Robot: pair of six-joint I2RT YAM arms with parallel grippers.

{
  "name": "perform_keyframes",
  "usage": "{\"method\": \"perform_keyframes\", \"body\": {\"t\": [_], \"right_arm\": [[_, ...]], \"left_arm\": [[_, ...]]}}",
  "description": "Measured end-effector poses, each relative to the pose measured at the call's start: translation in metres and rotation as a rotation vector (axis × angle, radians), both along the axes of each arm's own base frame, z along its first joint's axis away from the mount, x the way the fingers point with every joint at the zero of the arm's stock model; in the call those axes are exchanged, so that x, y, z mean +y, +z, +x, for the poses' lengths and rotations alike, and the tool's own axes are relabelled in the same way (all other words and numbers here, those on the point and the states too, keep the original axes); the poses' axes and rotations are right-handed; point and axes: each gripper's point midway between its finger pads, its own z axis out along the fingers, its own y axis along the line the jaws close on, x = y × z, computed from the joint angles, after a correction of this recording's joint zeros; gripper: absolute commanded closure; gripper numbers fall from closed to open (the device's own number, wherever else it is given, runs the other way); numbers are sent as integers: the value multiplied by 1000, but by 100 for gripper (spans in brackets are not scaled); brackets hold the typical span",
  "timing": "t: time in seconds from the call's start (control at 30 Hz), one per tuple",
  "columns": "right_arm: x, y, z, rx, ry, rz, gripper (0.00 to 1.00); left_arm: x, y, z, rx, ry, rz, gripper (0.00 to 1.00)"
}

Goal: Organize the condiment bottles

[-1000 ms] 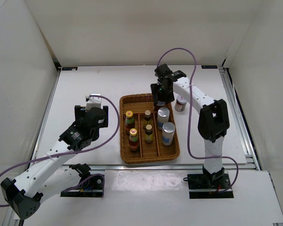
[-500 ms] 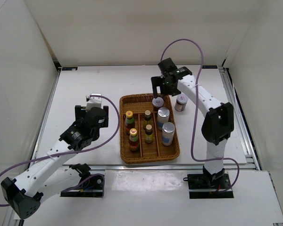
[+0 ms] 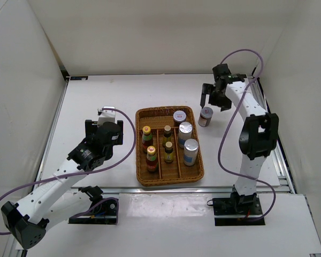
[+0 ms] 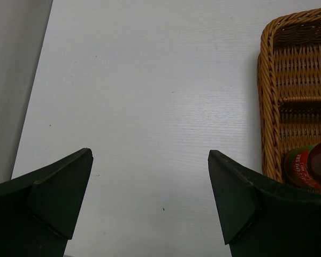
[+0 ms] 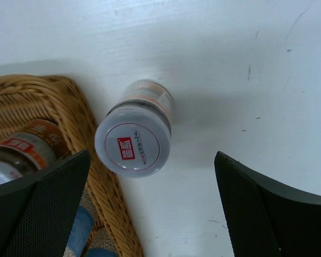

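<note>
My right gripper needs to move down next around the second jar, which is outside the tray (image 3: 143, 176), and close on its white lid (image 3: 206, 112). The lid is below the open fingers.
In the wicker tray (image 3: 143, 176) stand two red yellow-capped bottles (image 3: 146, 136), two dark brown bottles (image 3: 168, 133), two silver-topped shakers (image 3: 185, 131) and a white-lidded jar (image 3: 180, 116) at the far end. A second white-lidded jar (image 3: 205, 115) (image 5: 134, 144) stands on the table just right of the tray rim (image 5: 75, 101). My right gripper (image 3: 213, 101) (image 5: 152, 184) hangs open above this jar, touching nothing. Left of the tray, my left gripper (image 3: 103, 125) (image 4: 150, 184) is open over bare table. A red bottle (image 4: 307, 166) shows at the left wrist view's right edge.
White walls close in the table on three sides. A metal rail (image 3: 270, 128) runs along the right edge beside the right arm. The tray's wicker wall (image 4: 267, 96) lies close to my left gripper's right finger (image 4: 246, 198).
The right gripper opened and let go of a white-lidded jar at the tray's far right end. It then swung right, to above the jar on the table. The left arm stayed still.
</note>
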Motion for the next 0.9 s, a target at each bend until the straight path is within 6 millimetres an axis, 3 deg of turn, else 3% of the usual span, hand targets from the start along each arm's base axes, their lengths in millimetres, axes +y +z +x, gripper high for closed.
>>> {"method": "perform_keyframes", "body": {"t": [0.17, 0.27, 0.47, 0.5, 0.6, 0.73, 0.8, 0.9], "right_arm": [[7, -41, -7, 109, 15, 38, 0], [11, -53, -9, 140, 22, 52, 8], [14, -65, -13, 153, 27, 69, 45], [13, -63, -13, 143, 18, 63, 58], [10, -62, -16, 139, 13, 50, 78], [5, -51, -18, 112, 2, -6, 95], [6, -36, -19, 77, 5, -28, 99], [18, 3, -15, -9, 37, -39, 100]], "left_arm": [[0, 0, 0, 0, 0, 0, 0], [0, 0, 0, 0, 0, 0, 0], [0, 0, 0, 0, 0, 0, 0], [0, 0, 0, 0, 0, 0, 0], [0, -1, 0, 3, 0, 2, 0], [-1, -2, 1, 6, 0, 5, 0], [-1, -2, 1, 6, 0, 5, 0], [-1, -2, 1, 6, 0, 5, 0]]}}
